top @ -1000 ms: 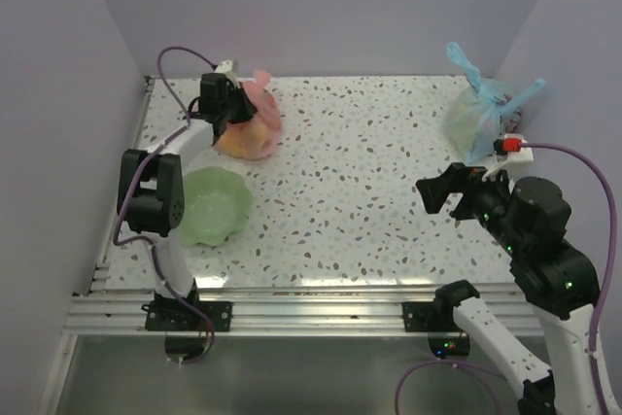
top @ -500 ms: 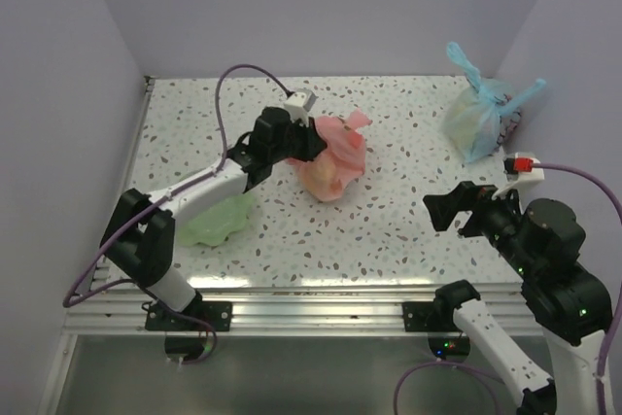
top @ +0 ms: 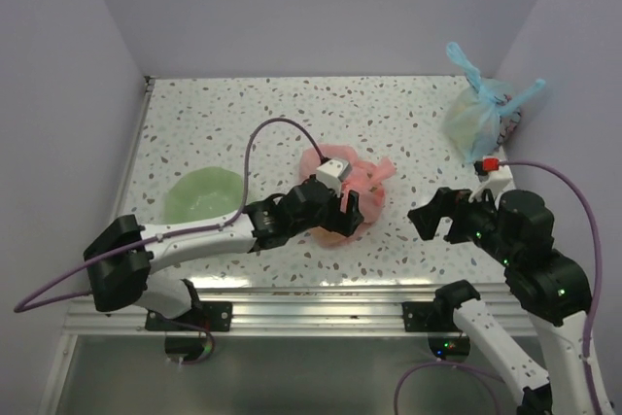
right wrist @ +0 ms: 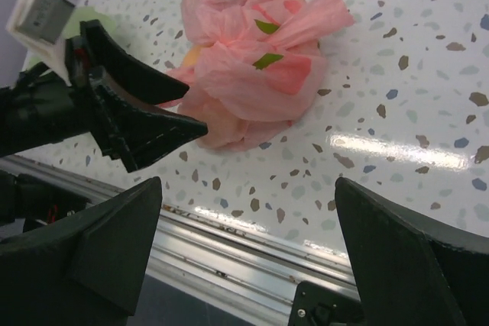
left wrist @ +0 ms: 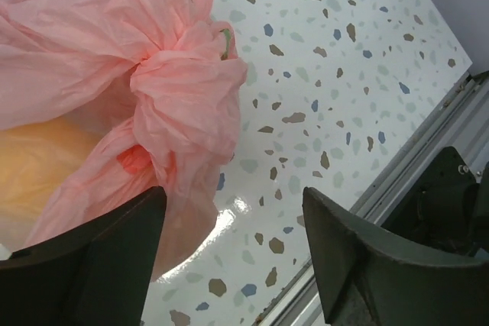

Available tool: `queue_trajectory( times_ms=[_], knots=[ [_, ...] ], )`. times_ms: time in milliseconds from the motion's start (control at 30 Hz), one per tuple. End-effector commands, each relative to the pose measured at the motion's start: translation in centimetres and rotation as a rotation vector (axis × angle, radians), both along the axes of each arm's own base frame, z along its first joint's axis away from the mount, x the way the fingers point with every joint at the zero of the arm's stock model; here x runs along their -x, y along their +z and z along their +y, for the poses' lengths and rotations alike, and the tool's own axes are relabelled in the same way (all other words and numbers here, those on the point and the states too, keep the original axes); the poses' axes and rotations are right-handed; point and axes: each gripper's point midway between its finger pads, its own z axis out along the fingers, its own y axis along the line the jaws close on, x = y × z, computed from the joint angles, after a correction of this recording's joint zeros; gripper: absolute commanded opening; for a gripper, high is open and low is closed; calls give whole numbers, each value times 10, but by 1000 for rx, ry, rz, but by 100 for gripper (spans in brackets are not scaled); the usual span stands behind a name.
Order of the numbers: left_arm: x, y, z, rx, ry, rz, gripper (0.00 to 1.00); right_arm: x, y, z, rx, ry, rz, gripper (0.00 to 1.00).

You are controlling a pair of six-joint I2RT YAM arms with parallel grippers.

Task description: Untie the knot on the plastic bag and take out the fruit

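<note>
My right gripper should next move down and to the left in the top view, onto the bag's facing edge [top: 376, 204] [right wrist: 304, 93], because my left gripper leaves that side of the bag uncovered.
The pink plastic bag [top: 355, 182] lies on the table's middle near the front edge, crinkled, its knot [left wrist: 179, 74] still bunched into a tuft. A yellow fruit [left wrist: 46, 166] glows through the film; other fruit is hidden. My left gripper [top: 342, 221] sits at the bag's near side with its jaws open; a loose fold of bag [left wrist: 172, 188] hangs beside the left finger [left wrist: 84, 265]. In the right wrist view the bag [right wrist: 252, 74] lies ahead, with the left gripper [right wrist: 153, 124] at its left. My right gripper [top: 439, 224] hovers open to the bag's right, nothing between its fingers.
A green bowl [top: 202, 193] stands left of the bag. A light blue tied bag [top: 476, 119] rests in the back right corner against the wall. The metal rail [top: 311, 293] runs along the table's near edge, close below both grippers.
My left arm carried the pink bag from the back left corner to the table's middle front, then opened its jaws. The right arm shifted only slightly.
</note>
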Motion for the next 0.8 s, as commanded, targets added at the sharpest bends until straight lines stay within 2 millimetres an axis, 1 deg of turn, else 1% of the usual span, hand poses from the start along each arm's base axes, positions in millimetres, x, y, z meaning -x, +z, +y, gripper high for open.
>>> queue_trajectory(
  times_ms=[0, 33, 67, 100, 133, 167, 200, 233, 267, 300, 333, 433, 467, 500, 533, 567, 600, 633, 667, 700, 733, 767],
  knots=[
    [0, 37, 11, 75, 109, -44, 80, -4, -13, 21, -44, 86, 65, 99],
    [6, 31, 19, 38, 114, -22, 81, -6, -17, 24, -47, 92, 83, 99],
    [8, 36, 21, 44, 116, -20, 82, -9, -21, 28, -57, 98, 104, 99],
    [8, 45, 26, 59, 123, -26, 84, -16, -30, 33, -61, 109, 138, 99],
    [8, 46, 32, 42, 139, -29, 84, -18, -34, 38, -73, 122, 154, 99],
    [8, 53, 35, 47, 148, -35, 84, -23, -39, 41, -86, 116, 174, 99],
    [8, 62, 41, 54, 163, -46, 87, -32, -44, 45, -97, 113, 171, 99],
    [5, 62, 50, 25, 189, -53, 89, -38, -50, 48, -103, 107, 189, 99],
    [0, 69, 55, 25, 206, -65, 90, -43, -53, 51, -122, 96, 202, 99],
    [-4, 73, 61, 20, 216, -68, 91, -52, -55, 54, -135, 88, 193, 99],
    [-10, 71, 69, -4, 219, -60, 91, -59, -62, 58, -140, 83, 221, 99],
    [-20, 70, 81, -13, 213, -42, 91, -76, -68, 69, -170, 76, 226, 99],
    [-29, 69, 90, -18, 231, -45, 91, -85, -77, 71, -164, 54, 249, 99],
    [-32, 70, 94, -14, 235, -49, 91, -93, -73, 75, -169, 52, 225, 99],
    [-37, 71, 98, -22, 233, -63, 92, -96, -75, 80, -163, 52, 223, 99],
    [-39, 70, 101, -30, 234, -68, 93, -104, -80, 85, -161, 36, 242, 99],
    [-41, 71, 103, -34, 236, -73, 93, -114, -80, 86, -155, 2, 227, 98],
    [-42, 69, 104, -42, 227, -69, 93, -116, -82, 96, -150, 9, 237, 99],
    [-47, 66, 109, -55, 232, -71, 94, -123, -85, 104, -154, -5, 258, 99],
    [-49, 64, 110, -59, 227, -67, 94, -133, -87, 106, -140, -40, 240, 99],
    [-52, 64, 111, -56, 215, -65, 94, -130, -90, 117, -131, -24, 247, 99],
    [-53, 62, 112, -62, 210, -61, 95, -136, -88, 121, -133, -53, 243, 99]
  ],
)
